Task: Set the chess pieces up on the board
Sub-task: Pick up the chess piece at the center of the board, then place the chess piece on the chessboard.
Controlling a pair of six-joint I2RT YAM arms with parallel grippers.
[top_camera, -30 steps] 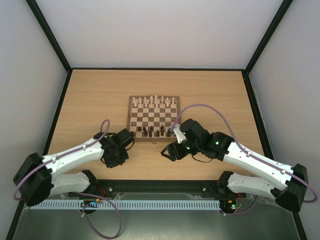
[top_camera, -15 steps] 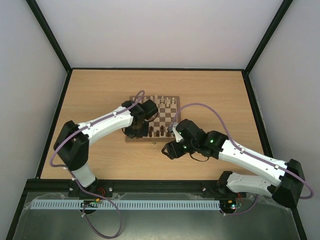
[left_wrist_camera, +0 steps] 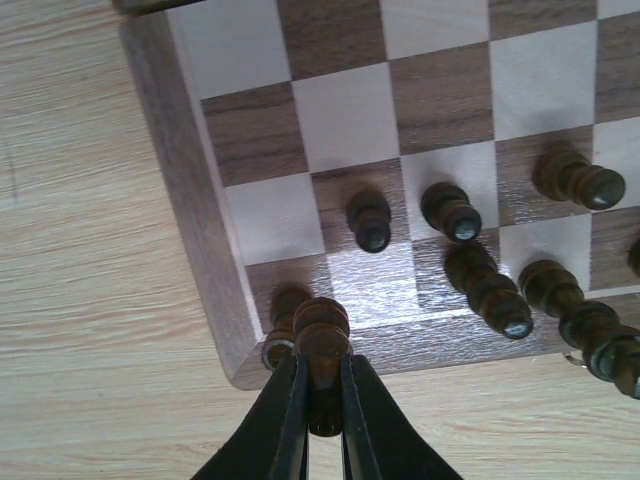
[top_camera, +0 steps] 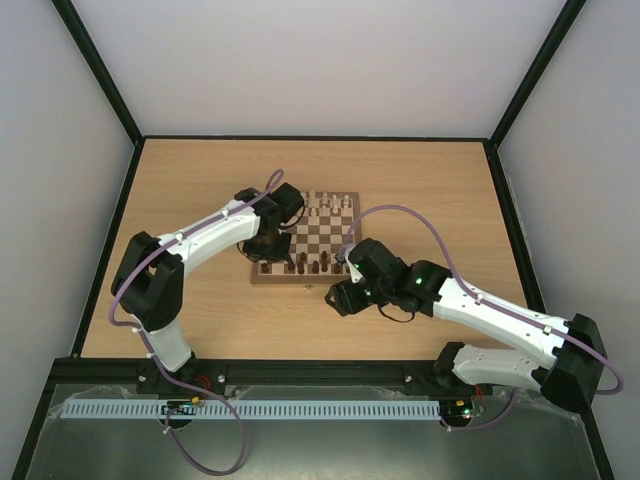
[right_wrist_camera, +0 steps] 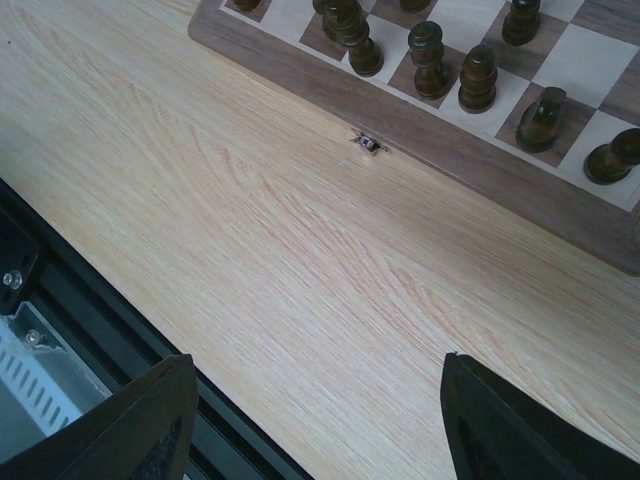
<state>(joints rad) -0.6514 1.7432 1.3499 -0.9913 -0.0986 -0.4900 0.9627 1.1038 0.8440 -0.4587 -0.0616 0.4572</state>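
The light square beside the dark piece on the corner square is empty. I will move my left gripper over it, toward the right in the wrist view, then down to release.
The board (top_camera: pixel 262 236) lies mid-table. Dark brown chess pieces (top_camera: pixel 305 264) stand along its near rows. My left gripper (top_camera: pixel 268 246) hovers over the board's near-left corner. In the left wrist view it (left_wrist_camera: pixel 322 362) is shut on one dark chess piece (left_wrist_camera: pixel 320 330), held over the corner of the border (left_wrist_camera: pixel 190 220), next to another dark piece (left_wrist_camera: pixel 283 308) on the corner square. More dark pieces (left_wrist_camera: pixel 450 210) stand to the right. My right gripper (top_camera: pixel 340 298) hangs open over bare table just in front of the board (right_wrist_camera: pixel 450 150), with nothing between its fingers (right_wrist_camera: pixel 150 420).
Pale cream chessmen (top_camera: pixel 325 203) fill the board's far rows. A small metal clasp (right_wrist_camera: pixel 368 144) sits on the board's near edge. The table's black front rail (right_wrist_camera: pixel 60 290) runs close below my right gripper.
My left arm swung from the table's near-left area up to the board's near-left corner, then edged a little further back. The right arm barely moved.
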